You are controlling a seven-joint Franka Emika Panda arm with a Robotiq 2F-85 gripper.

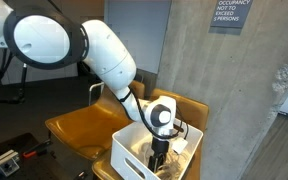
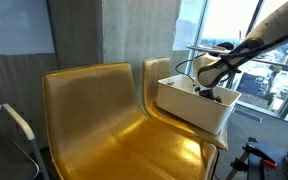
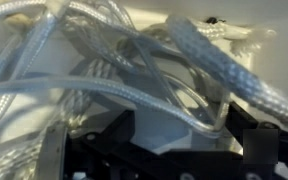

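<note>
The clear cable already runs between my gripper's open fingers. My gripper will stay low in the bin (image 1: 124, 152) and close them on the cable next.
My gripper (image 1: 158, 150) reaches down into a white plastic bin (image 1: 124, 152) that stands on a yellow-brown chair seat; it also shows in an exterior view (image 2: 212, 95). In the wrist view the two black fingers stand apart (image 3: 179, 125) around a tangle of clear and braided white cables (image 3: 134, 70) lying on the bin's white floor. A clear cable (image 3: 199, 100) runs between the fingers, close to the one on the right. The fingers are open and not closed on anything.
The bin (image 2: 189, 108) sits on one of two joined golden chairs (image 2: 94, 110). A concrete wall (image 1: 254, 110) stands behind. A window (image 2: 244, 30) and a black stand (image 2: 254, 155) are beside the chairs.
</note>
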